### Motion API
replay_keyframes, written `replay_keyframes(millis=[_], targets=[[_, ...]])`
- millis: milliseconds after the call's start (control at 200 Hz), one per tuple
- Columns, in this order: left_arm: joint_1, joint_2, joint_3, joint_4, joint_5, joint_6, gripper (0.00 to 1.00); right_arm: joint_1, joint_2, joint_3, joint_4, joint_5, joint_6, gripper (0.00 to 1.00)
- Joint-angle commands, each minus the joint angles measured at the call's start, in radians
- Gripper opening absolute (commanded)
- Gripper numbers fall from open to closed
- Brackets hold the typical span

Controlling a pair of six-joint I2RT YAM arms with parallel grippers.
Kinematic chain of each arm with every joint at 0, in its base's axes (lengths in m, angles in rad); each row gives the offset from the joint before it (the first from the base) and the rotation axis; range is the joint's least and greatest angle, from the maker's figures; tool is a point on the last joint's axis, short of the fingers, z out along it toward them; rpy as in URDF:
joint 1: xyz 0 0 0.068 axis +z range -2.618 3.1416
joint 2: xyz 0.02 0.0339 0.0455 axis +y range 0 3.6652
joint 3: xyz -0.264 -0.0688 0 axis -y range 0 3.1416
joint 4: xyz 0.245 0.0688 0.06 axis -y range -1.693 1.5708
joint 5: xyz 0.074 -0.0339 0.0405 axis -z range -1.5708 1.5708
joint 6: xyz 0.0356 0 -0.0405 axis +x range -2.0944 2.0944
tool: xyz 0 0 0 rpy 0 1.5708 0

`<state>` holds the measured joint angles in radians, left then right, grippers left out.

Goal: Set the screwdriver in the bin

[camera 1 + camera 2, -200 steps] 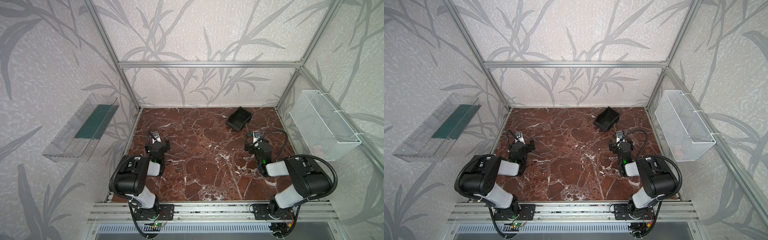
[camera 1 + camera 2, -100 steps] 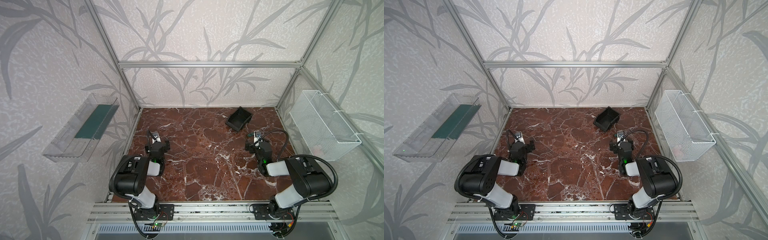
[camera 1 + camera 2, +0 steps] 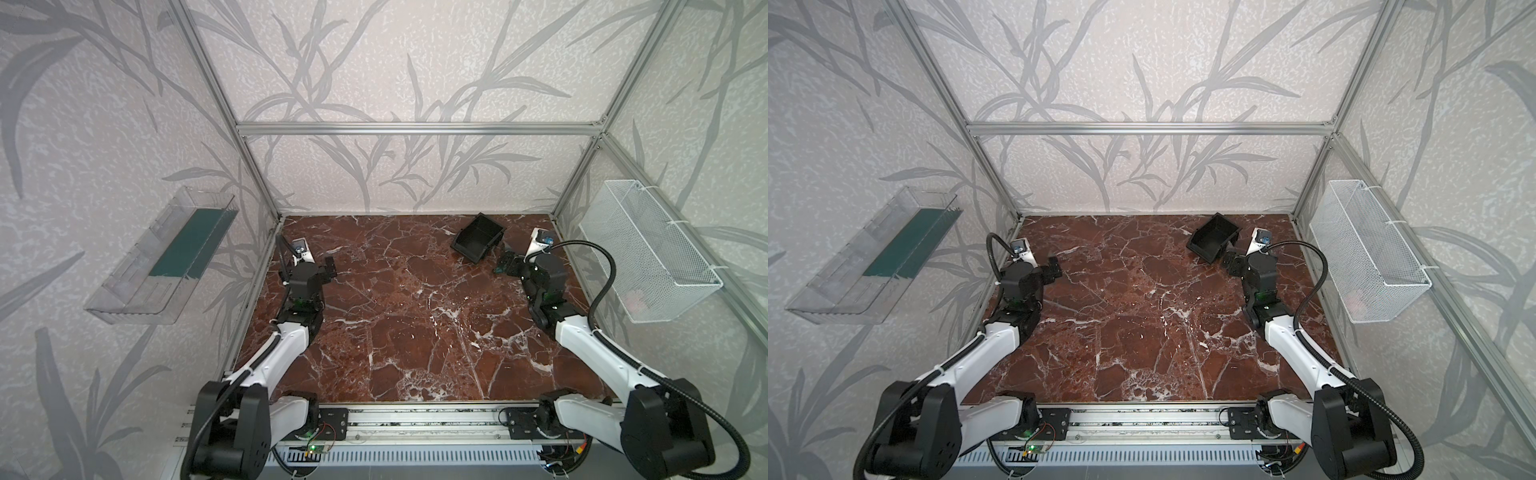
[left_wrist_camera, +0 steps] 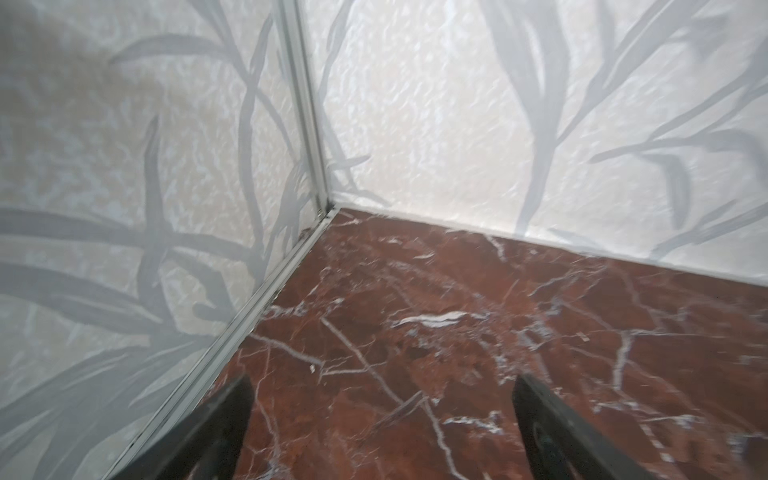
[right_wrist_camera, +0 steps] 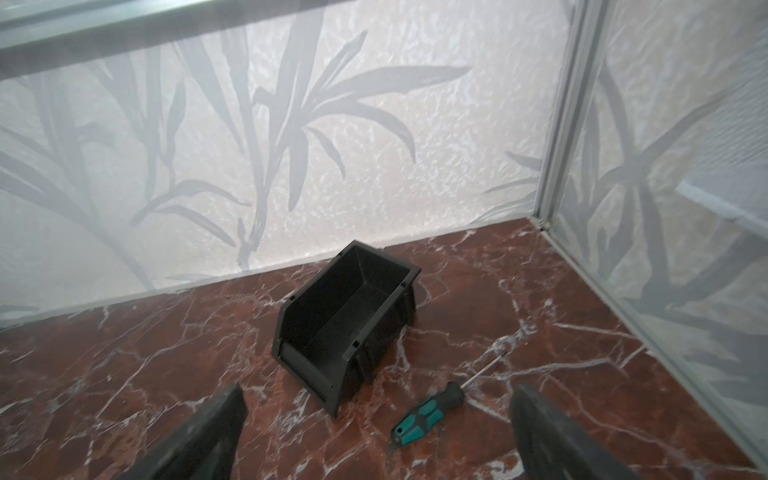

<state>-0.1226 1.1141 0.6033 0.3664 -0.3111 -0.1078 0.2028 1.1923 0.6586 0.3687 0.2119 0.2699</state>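
Note:
My right gripper moves outward and down next, fingers tilting downward onto the bin's side by the screwdriver, since that rim of the bin is uncovered and nearest.
The black bin (image 5: 349, 324) stands on the red marble floor near the back wall, right of centre in both top views (image 3: 478, 237) (image 3: 1214, 241). The screwdriver (image 5: 428, 411), teal and black handled with a thin shaft, lies on the floor just beside the bin. In the right wrist view it rests between my right gripper's (image 5: 378, 392) open fingers, touching neither. In both top views that gripper (image 3: 509, 264) (image 3: 1233, 264) hovers by the bin's near corner and hides most of the screwdriver. My left gripper (image 4: 384, 380) (image 3: 328, 270) is open and empty at the far left.
A clear plastic tray (image 3: 166, 257) hangs on the left wall. A white wire mesh basket (image 3: 648, 253) hangs on the right wall. The back wall and the right corner post (image 5: 552, 166) stand close behind the bin.
Both grippers have shifted toward the back of the table. The right one now sits closer to the bin, over the screwdriver. Bin and screwdriver have not moved.

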Motion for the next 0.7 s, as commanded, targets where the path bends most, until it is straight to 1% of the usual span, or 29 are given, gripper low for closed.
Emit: replay_keyframes(millis=[0, 70, 170, 295, 370, 435, 485, 530, 585, 650, 695], targets=[[-0.069, -0.037, 0.091, -0.309, 0.175, 0.002, 0.99, 0.0, 0.065, 0.08, -0.156, -0.057, 0.131, 0.99], [-0.137, -0.009, 0.176, -0.417, 0.222, 0.051, 0.99, 0.001, 0.139, 0.161, -0.242, -0.009, 0.171, 0.99], [-0.201, 0.076, 0.284, -0.513, 0.342, 0.091, 0.99, 0.003, 0.272, 0.296, -0.342, 0.012, 0.179, 0.99], [-0.277, 0.177, 0.434, -0.59, 0.34, 0.097, 0.99, 0.003, 0.423, 0.484, -0.491, 0.042, 0.218, 0.99], [-0.291, 0.227, 0.501, -0.608, 0.364, 0.072, 0.99, 0.001, 0.507, 0.576, -0.538, 0.056, 0.221, 0.99], [-0.301, 0.27, 0.555, -0.645, 0.388, 0.064, 0.99, -0.003, 0.609, 0.665, -0.592, 0.023, 0.21, 0.99], [-0.308, 0.291, 0.571, -0.665, 0.384, 0.052, 0.99, -0.005, 0.67, 0.739, -0.647, 0.004, 0.203, 1.0], [-0.311, 0.297, 0.556, -0.656, 0.383, 0.045, 0.99, -0.006, 0.719, 0.797, -0.692, -0.001, 0.2, 1.0], [-0.315, 0.288, 0.517, -0.623, 0.388, 0.049, 0.99, -0.009, 0.765, 0.86, -0.736, -0.006, 0.2, 0.97], [-0.317, 0.274, 0.48, -0.588, 0.387, 0.047, 0.99, -0.019, 0.8, 0.899, -0.758, -0.011, 0.211, 0.94], [-0.318, 0.263, 0.483, -0.587, 0.384, 0.03, 0.99, -0.033, 0.816, 0.91, -0.757, -0.026, 0.222, 0.92]])
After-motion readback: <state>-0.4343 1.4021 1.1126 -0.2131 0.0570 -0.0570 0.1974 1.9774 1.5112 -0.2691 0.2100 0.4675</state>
